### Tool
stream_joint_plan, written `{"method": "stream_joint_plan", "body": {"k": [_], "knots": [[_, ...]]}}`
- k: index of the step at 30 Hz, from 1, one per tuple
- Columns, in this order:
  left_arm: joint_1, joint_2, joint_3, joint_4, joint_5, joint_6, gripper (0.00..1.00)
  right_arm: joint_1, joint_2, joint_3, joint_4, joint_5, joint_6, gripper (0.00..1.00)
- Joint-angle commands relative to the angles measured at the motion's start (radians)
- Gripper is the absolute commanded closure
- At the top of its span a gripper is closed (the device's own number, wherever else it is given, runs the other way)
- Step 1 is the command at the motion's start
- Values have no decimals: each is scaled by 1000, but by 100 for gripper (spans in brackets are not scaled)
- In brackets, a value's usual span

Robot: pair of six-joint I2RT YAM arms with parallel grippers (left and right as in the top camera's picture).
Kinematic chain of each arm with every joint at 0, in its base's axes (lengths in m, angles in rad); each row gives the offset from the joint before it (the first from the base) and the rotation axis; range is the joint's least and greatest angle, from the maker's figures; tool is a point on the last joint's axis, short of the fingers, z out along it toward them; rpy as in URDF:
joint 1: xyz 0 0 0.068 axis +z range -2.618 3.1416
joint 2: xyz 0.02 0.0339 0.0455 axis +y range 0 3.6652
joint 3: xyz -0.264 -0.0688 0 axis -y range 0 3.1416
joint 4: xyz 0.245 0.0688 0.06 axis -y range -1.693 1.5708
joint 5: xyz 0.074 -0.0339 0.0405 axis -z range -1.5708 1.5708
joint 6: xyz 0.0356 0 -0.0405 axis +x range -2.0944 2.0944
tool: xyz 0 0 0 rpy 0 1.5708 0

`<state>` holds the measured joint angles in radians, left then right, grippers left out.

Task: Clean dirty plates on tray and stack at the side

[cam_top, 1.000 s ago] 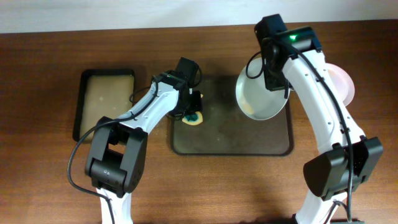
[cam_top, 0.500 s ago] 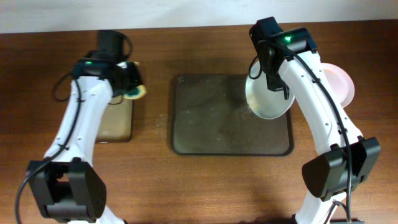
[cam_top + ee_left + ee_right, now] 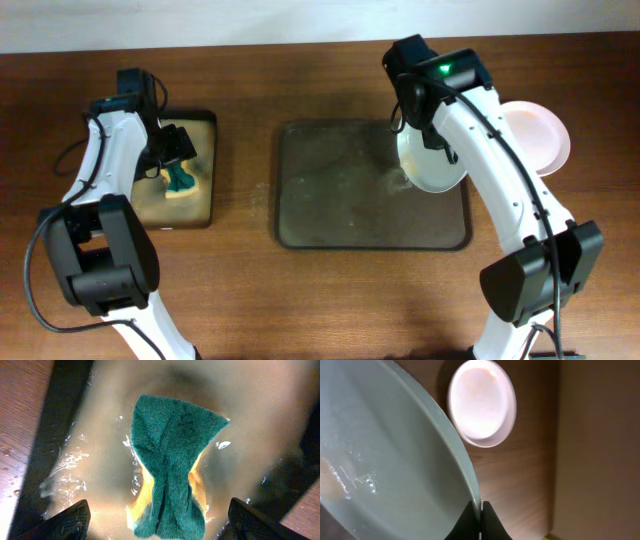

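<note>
I will lift my right gripper off the brown tray (image 3: pixel 340 200) next, swing it over the pale pink plate and lower it to let go of the rim, because that plate lies flat for stacking.
My right gripper (image 3: pixel 479 516) is shut on the rim of a white plate (image 3: pixel 385 460), which hangs tilted over the far right corner of the dark brown tray (image 3: pixel 340 200). This plate (image 3: pixel 432 165) looks wet inside, with a faint yellowish smear. A second, pale pink plate (image 3: pixel 540 135) lies flat on the table right of the tray. My left gripper (image 3: pixel 160 527) is open above a green and yellow sponge (image 3: pixel 172 470), which lies loose between the fingers in the small black tray (image 3: pixel 213 200).
The small black tray has a tan, wet lining (image 3: pixel 260 420) and sits at the left of the table. The brown tray's floor carries water marks near the held plate. The table's far edge meets a pale wall.
My left arm carried the sponge from the brown tray to the small black tray, opened, and the sponge dropped into it. The right gripper shifted the held plate slightly left.
</note>
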<state>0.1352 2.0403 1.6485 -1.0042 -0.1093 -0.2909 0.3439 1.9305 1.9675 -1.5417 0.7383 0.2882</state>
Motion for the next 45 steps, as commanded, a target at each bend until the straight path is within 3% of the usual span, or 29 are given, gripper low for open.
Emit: {"method": "stream_joint_plan", "body": {"k": [1, 3, 10, 13, 15, 20, 22, 26, 30, 32, 38, 45], "knots": [[3, -100, 117, -53, 49, 8, 9, 87, -23, 24, -8, 196, 20, 96], [3, -154, 147, -64, 109, 8, 0, 149, -23, 24, -8, 298, 20, 96], [3, -223, 147, -64, 129, 8, 1, 382, -23, 24, -3, 653, 0, 96], [3, -223, 146, -64, 129, 8, 1, 366, -18, 19, 135, 629, -3, 96], [3, -223, 146, -64, 129, 8, 1, 357, -17, 19, 71, 629, -34, 96], [3, -223, 146, -64, 129, 8, 1, 303, -9, 19, 109, 580, -25, 95], [3, -223, 146, -64, 129, 8, 1, 227, -9, 19, 197, 392, 22, 96], [3, -223, 146, -64, 129, 8, 1, -70, -3, 19, 291, -301, -107, 96], [3, -223, 146, -64, 129, 8, 0, -356, 5, 19, 302, -588, -124, 96], [3, -223, 146, -64, 129, 8, 1, -573, 30, 16, 302, -741, -127, 96], [3, -223, 146, -64, 129, 8, 1, -853, 143, 16, 357, -818, -127, 96], [3, -223, 146, -64, 129, 8, 1, -887, 272, 16, 456, -817, -127, 93]]}}
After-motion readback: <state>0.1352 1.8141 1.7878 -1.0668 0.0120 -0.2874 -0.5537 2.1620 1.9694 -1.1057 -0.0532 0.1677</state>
